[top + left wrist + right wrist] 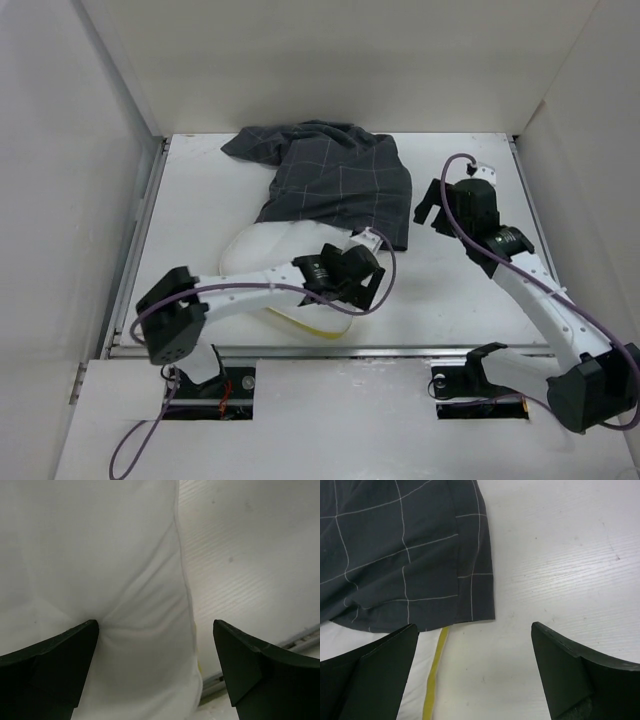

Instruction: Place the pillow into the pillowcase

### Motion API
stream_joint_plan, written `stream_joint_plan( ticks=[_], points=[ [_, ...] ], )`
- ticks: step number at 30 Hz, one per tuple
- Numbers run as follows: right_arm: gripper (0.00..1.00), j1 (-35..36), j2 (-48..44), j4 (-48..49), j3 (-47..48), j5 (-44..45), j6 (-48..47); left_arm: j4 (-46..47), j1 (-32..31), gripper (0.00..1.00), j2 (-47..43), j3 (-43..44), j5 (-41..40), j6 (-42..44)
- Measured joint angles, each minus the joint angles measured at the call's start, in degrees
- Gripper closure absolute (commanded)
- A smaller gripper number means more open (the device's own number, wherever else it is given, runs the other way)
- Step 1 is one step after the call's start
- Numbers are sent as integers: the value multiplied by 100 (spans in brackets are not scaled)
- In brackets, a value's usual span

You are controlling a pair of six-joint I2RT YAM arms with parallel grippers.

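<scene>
The pillow's edge [165, 630] beside its near corner already lies between my left gripper's spread fingers. Next, my left gripper lowers slightly onto that edge and closes across it.
The dark grey checked pillowcase [330, 185] lies crumpled at the back middle of the table. The white pillow [265, 250] sticks out of its near edge, with the yellow band [300, 325] along the pillow's near side. My left gripper [360, 292] is open over the pillow's near right corner. In the left wrist view the pillow [100, 555] fills the space between the spread jaws [155, 670], and the left finger [55, 660] presses on it. My right gripper [430, 215] is open and empty [475, 675], just right of the pillowcase's corner [395, 545], beside the yellow band [434, 680].
White walls enclose the table [460, 290] on the left, back and right. A metal rail [400, 350] runs along the near edge and also shows in the left wrist view [300, 637]. Bare table [560, 555] lies to the right of the pillowcase.
</scene>
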Motion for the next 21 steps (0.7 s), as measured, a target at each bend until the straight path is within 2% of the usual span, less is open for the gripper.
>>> stream_joint_plan(
  ticks=[5,6,7,10,16,21],
  points=[
    [0,-31,-33,70,-151,-269,-177,-13,61,0,855,140,-297,-17],
    [0,-31,-55,173,-278,-330,-256,-26,81,7,981,216,-363,-35],
    [0,-31,-57,249,-413,-393,-334,-68,101,37,1119,315,-431,-57],
    [0,-31,-13,328,-688,-549,-527,-343,190,100,1558,645,-745,-155],
    [0,-31,332,767,-1163,-634,-713,-621,240,100,1705,973,-1169,-404],
    [0,-31,1185,1423,-1268,-686,-750,-752,295,100,1355,986,-1224,-439]
  ],
)
